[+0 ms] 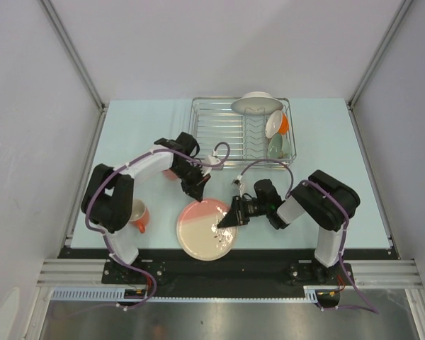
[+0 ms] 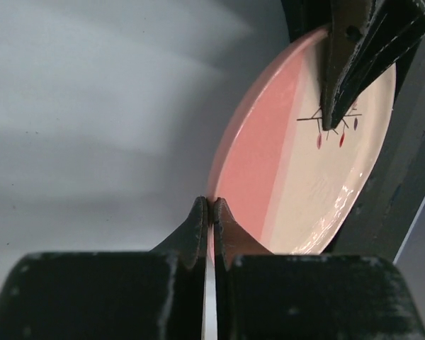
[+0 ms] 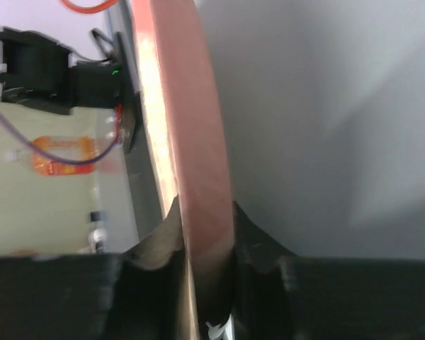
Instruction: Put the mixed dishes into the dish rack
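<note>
The wire slots (image 1: 253,132) beside the orange bowl are empty, so the robot's right gripper will go up, carry the plate (image 1: 207,228) outward, lower it into them and let it go.
The pink-and-cream plate (image 1: 207,228) with the leaf sprig is at the front middle of the table. My right gripper (image 1: 224,222) is shut on its right rim; in the right wrist view the rim (image 3: 195,120) runs between the fingers of that gripper (image 3: 202,212). My left gripper (image 1: 196,190) is shut, its tips at the plate's far rim; in the left wrist view the gripper (image 2: 210,205) meets the plate (image 2: 297,170) at the edge, with the right fingers (image 2: 343,78) over the sprig. The dish rack (image 1: 219,131) stands behind.
The rack holds a white dish (image 1: 257,104), an orange bowl (image 1: 276,125) and a green bowl (image 1: 275,147) at its right end. An orange mug (image 1: 138,216) sits under the left arm. A salmon-pink thing (image 1: 171,174) shows behind the left wrist.
</note>
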Tool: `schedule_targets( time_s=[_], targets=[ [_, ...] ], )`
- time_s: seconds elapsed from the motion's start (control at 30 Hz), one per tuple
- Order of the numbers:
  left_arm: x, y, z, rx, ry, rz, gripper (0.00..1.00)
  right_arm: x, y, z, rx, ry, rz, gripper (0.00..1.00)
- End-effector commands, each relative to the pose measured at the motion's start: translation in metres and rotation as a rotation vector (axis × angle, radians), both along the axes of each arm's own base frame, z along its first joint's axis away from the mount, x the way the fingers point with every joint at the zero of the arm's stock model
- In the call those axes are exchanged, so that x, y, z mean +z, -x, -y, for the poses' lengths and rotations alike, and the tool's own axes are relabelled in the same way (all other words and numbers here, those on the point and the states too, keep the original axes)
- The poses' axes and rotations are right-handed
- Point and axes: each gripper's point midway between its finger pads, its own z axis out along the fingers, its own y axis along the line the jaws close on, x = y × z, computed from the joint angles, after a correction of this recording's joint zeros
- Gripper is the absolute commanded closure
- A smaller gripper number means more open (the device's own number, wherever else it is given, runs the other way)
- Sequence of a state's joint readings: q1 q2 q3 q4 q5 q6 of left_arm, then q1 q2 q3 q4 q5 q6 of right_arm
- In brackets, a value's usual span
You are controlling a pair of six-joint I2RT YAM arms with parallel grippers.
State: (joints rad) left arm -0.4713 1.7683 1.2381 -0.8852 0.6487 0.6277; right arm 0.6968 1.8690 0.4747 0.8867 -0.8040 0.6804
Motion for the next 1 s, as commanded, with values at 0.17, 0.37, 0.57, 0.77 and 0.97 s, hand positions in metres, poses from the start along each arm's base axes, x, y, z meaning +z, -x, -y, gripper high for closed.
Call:
schedule_targets(
  time_s=[0.17, 0.37, 0.57, 0.77, 0.97],
  targets=[
    [0.032, -0.032, 0.025, 0.005, 0.078, 0.115, 0.94, -0.041, 0.034, 0.032, 0.014, 0.201, -0.091, 1.00],
    [0.066, -0.039, 0.014, 0.074, 0.119, 0.188, 0.13, -0.008, 0.014, 0.041, -0.056, 0.239, 0.097, 1.00],
    [0.146, -0.067, -0.005, 0.202, 0.299, 0.241, 0.00, 0.035, -0.016, 0.061, -0.146, 0.324, 0.284, 1.00],
    [0.218, -0.082, -0.025, 0.284, 0.485, 0.200, 0.00, 0.104, -0.051, 0.079, -0.263, 0.281, 0.460, 1.00],
    [0.215, -0.088, -0.024, 0.304, 0.493, 0.189, 0.00, 0.231, -0.109, 0.090, -0.427, 0.311, 0.845, 1.00]
  ],
)
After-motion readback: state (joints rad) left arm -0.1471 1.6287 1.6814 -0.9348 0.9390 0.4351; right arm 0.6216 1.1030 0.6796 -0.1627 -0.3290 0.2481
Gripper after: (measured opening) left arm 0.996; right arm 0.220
